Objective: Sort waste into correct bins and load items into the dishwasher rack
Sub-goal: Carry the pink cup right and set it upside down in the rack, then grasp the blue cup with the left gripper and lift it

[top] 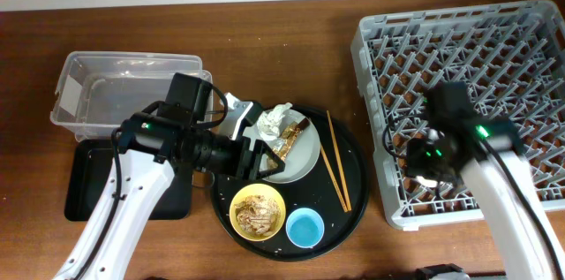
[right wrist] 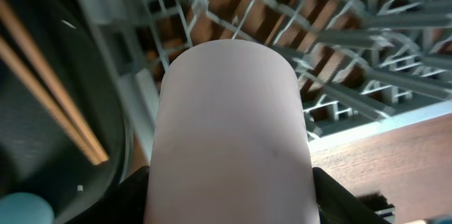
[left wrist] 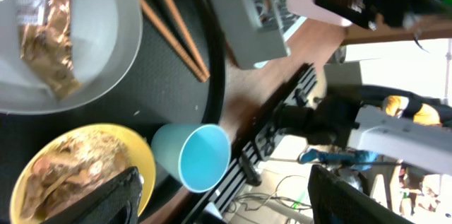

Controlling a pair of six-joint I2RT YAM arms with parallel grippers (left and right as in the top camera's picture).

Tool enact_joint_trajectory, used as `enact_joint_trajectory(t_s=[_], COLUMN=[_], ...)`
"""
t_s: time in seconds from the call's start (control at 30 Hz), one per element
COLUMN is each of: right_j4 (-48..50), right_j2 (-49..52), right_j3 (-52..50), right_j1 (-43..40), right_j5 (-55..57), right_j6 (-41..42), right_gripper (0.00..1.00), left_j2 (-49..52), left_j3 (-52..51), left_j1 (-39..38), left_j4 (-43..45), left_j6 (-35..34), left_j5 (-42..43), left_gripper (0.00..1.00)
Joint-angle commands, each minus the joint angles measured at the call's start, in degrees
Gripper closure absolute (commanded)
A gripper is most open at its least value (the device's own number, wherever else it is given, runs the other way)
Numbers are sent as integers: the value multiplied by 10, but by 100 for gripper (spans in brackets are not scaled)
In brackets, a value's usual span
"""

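Observation:
I should next move my left gripper back from the plate (top: 307, 152) and down onto the rim of the blue cup beside the yellow bowl, because the blue cup's opening faces up.
My right gripper (right wrist: 229, 206) is shut on the pink cup (right wrist: 229, 125) and holds it over the front left part of the grey dishwasher rack (top: 494, 50). My left gripper (top: 263, 161) is open and empty, high over the grey-green plate (top: 307, 152) on the round black tray. The white napkin (top: 275, 121) and the brown-and-gold wrapper (top: 291, 139) lie on the plate. The yellow bowl (top: 257, 211) holds brownish scraps. The blue cup (top: 305, 228) stands beside it. Two chopsticks (top: 338, 161) lie on the tray's right side.
The clear tub (top: 88, 94) stands at the back left, with the shallow black rectangular tray (top: 84, 187) in front of it. The round black tray (top: 357, 183) sits between them and the rack. The rack's pegs (right wrist: 339, 47) are under the cup.

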Motion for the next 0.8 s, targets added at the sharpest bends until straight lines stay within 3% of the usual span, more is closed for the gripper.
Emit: enact_joint_trajectory(t_s=[0.0, 0.03, 0.17, 0.23, 0.33, 0.5, 0.6, 0.7, 0.77], right_j4=[5, 11, 27, 43, 70, 72, 64, 58, 58], right_j2=[84, 88, 32, -35, -148, -331, -353, -346, -345], right_j3=[4, 7, 22, 28, 28, 28, 28, 26, 26], right_j1=[-3, -3, -2, -2, -2, -2, -2, -2, -2], right_j5=[-11, -13, -43, -79, -141, -159, -160, -160, -159], right_j6=[-10, -4, -4, -4, -4, -3, -3, 3, 3], right_gripper=[21, 15, 13, 13, 13, 13, 13, 13, 14], left_j2=[-5, -6, -7, -7, -6, -5, -5, -3, -3], left_j3=[5, 5, 5, 5, -1, -92, -176, -221, -229], left_j1=[1, 0, -31, -91, -196, -350, -373, -376, -376], left_j4=[-17, -19, -19, -19, -18, 87, 192, 243, 263], left_j6=[27, 33, 33, 28, -44, -144, -180, -196, -208], left_j5=[-23, -23, -64, -151, -325, -462, -464, -459, -442], left_gripper=[25, 25, 25, 27, 28, 34, 51, 58, 70])
